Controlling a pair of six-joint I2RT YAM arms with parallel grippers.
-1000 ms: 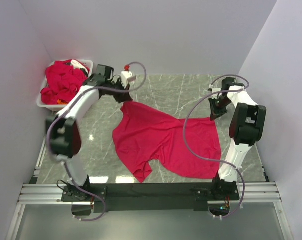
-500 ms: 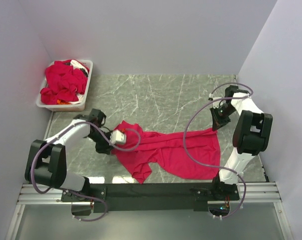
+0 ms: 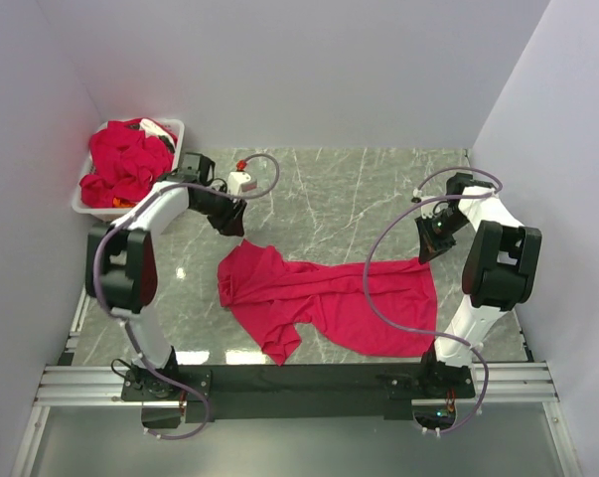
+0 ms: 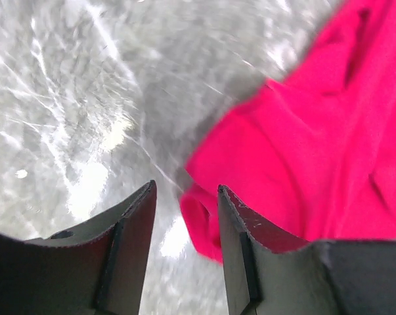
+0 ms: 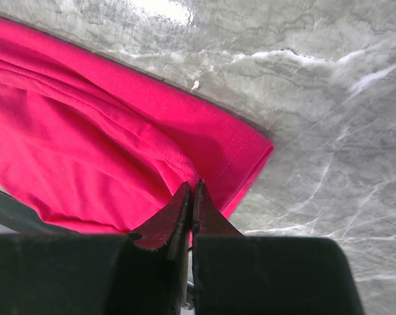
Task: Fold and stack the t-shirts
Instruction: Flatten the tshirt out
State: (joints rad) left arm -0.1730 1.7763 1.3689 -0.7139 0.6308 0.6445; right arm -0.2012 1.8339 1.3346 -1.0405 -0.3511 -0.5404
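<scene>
Next, my left gripper should lower its open fingers around the t-shirt's free far corner point(image 3: 246, 245) point(image 4: 198, 168) below it, since the right gripper already pinches the opposite corner.
One crimson t-shirt point(image 3: 329, 298) lies on the grey marble table, doubled over into a long band with a sleeve pointing to the front. My left gripper point(image 3: 237, 223) hangs open just above and behind the shirt's left end. In the left wrist view the gripper point(image 4: 184, 191) holds nothing, and the t-shirt's point(image 4: 316, 151) edge lies below it to the right. My right gripper point(image 3: 425, 250) is shut on a raised fold at the shirt's far right corner; its fingertips point(image 5: 184, 197) press together on the t-shirt point(image 5: 86, 157).
A white plastic bin point(image 3: 176, 127) at the far left corner holds a heap of more red t-shirts point(image 3: 125, 164). Walls close in the table on the left, back and right. The arms' cables loop over the shirt.
My left gripper carried the shirt's far left corner toward the front, folding it over, then opened, let go and moved toward the back. The right gripper barely moved.
</scene>
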